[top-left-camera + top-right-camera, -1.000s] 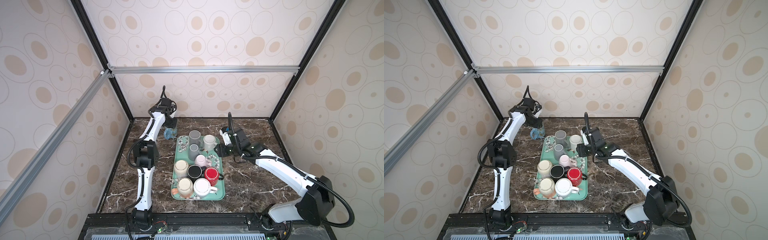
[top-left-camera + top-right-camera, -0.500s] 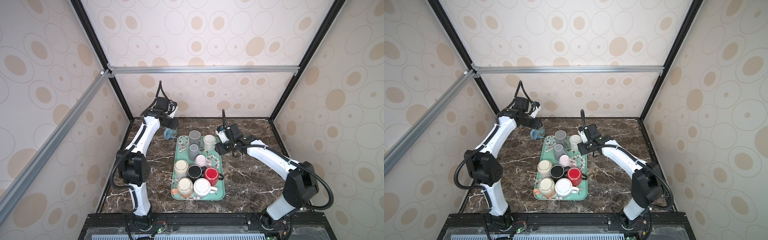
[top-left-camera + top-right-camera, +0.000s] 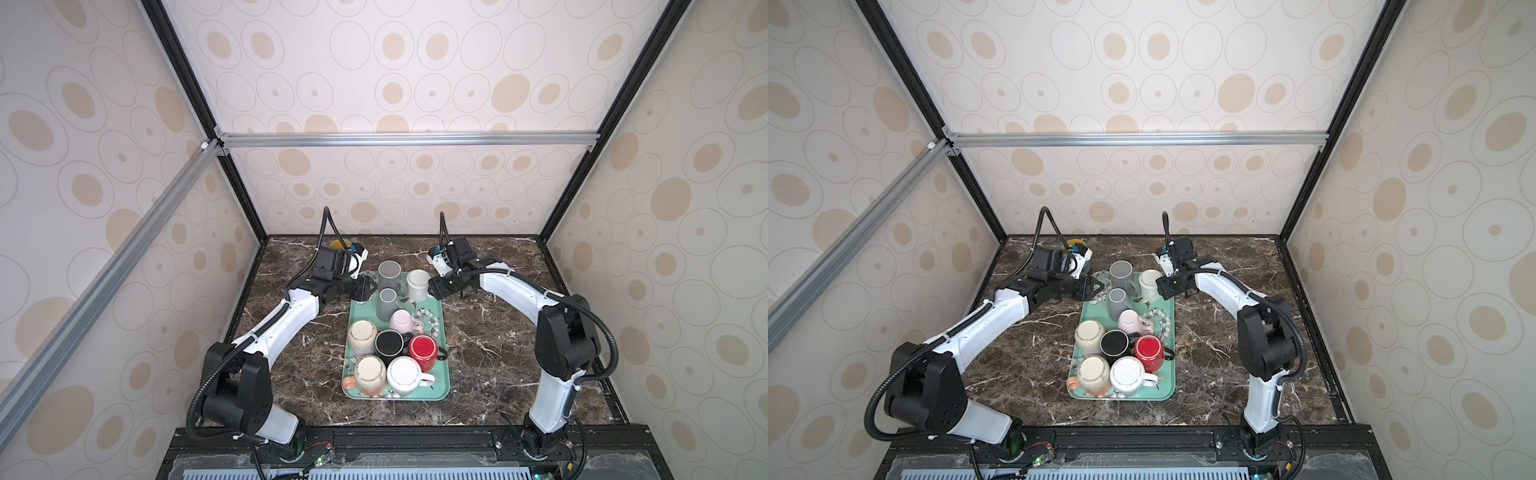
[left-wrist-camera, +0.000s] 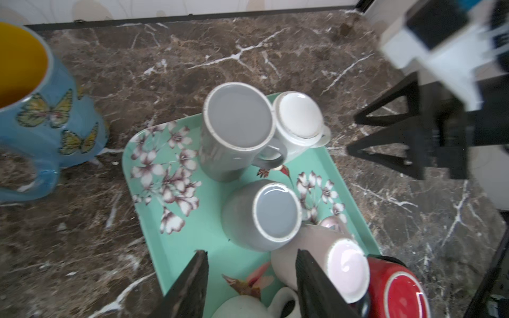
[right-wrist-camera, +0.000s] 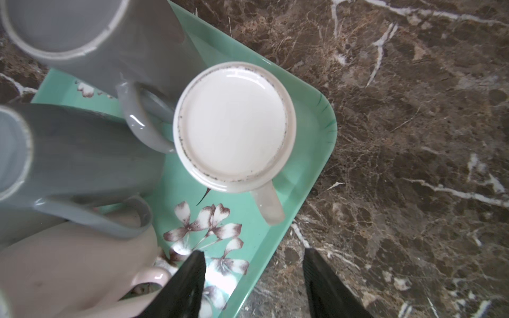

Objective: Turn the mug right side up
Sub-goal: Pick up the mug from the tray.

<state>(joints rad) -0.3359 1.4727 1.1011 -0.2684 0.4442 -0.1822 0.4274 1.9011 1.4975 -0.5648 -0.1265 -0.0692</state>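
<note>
My right gripper lowers toward the tray and closes around the white mug's handle [image 5: 269, 204] next, since it juts toward my open fingers, clear of the grey mugs.
Several mugs stand upside down on the mint floral tray [image 3: 442, 376]. Among them are a tall grey mug [image 3: 389, 272] [image 4: 238, 115], a smaller grey mug [image 3: 387, 305] [image 4: 276, 210], a white mug [image 3: 417, 282] [image 5: 232, 124] and a pink mug [image 3: 401, 322] [image 4: 347, 268]. My left gripper [image 3: 365, 289] [image 4: 252, 252] hangs open and empty over the tray's far left corner. My right gripper [image 3: 434, 286] [image 5: 254, 251] is open and empty above the tray's right edge, just beside the white mug.
A blue butterfly mug with a yellow inside [image 4: 41, 115] stands upright on the marble table left of the tray, mostly hidden behind my left wrist in both top views. Beige, black, red and white mugs fill the tray's near half [image 3: 390, 343]. Walls enclose the table.
My left gripper has swung away from the blue butterfly mug to the tray's far left corner. The right arm has folded in, with its gripper staying beside the white mug.
</note>
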